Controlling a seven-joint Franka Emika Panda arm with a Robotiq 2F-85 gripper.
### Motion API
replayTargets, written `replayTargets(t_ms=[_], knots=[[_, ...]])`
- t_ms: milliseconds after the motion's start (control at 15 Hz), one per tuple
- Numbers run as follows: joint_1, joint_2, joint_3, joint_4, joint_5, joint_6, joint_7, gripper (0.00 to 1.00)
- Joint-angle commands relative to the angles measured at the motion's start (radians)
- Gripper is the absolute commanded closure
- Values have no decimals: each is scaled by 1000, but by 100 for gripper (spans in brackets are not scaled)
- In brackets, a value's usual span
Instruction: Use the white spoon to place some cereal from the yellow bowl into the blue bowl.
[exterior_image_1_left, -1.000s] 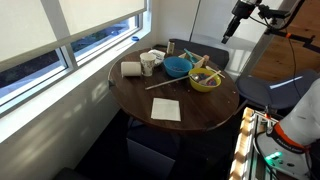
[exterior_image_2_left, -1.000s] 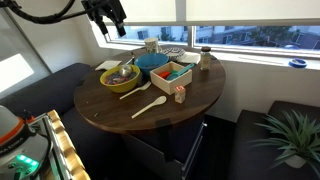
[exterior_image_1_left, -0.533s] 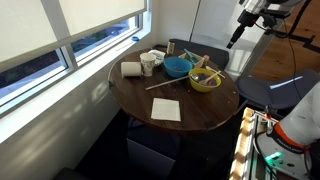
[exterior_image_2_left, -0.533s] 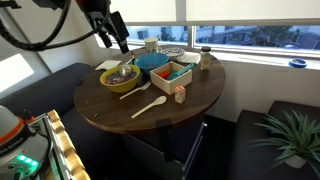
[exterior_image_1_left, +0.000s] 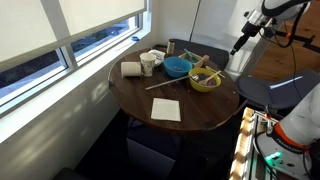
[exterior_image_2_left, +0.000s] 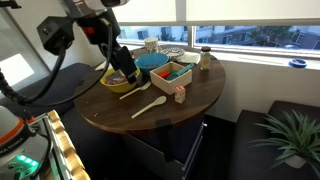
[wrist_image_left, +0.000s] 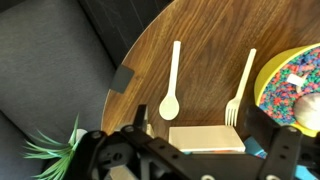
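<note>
The gripper lowers over the white spoon's handle (exterior_image_2_left: 143, 110) (wrist_image_left: 174, 68) next, its open fingers straddling the handle.
The white spoon (wrist_image_left: 172, 85) lies flat on the brown round table, bowl end toward me in the wrist view; it also shows near the table's front edge in an exterior view (exterior_image_2_left: 148, 106). The yellow bowl (wrist_image_left: 292, 85) holds coloured cereal and shows in both exterior views (exterior_image_1_left: 205, 81) (exterior_image_2_left: 118, 82). The blue bowl (exterior_image_1_left: 177, 66) (exterior_image_2_left: 152, 61) stands beside it. My gripper (wrist_image_left: 200, 150) is open and empty, above the table by the yellow bowl (exterior_image_2_left: 130, 76), and it shows up high in an exterior view (exterior_image_1_left: 238, 45).
A pale fork (wrist_image_left: 238, 90) lies between the spoon and the yellow bowl. A flat tan box (wrist_image_left: 205, 138) sits under my jaws. A white mug (exterior_image_1_left: 148, 64), a paper roll (exterior_image_1_left: 131, 69) and a pale square (exterior_image_1_left: 166, 109) are on the table. A dark seat (wrist_image_left: 50, 70) lies beyond the table edge.
My gripper has come down from high above toward the table beside the yellow bowl. Nothing on the table has moved.
</note>
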Motion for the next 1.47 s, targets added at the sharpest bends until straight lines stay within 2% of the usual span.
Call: replayTargets(t_ms=[0,667,1000,1067,1133,1200,1267,1400], knots=[[-9,99,-25,11,48,66,-17,0],[-26,357,14,43,130,160,7,0],[-40,463,64,85,180,166,7,0],[-43,479,76,94,187,167,7,3],[-46,494,88,105,198,166,7,14],[-48,511,102,118,193,164,16,13],[-50,529,114,131,188,162,26,29],[-54,556,137,150,174,162,51,46]])
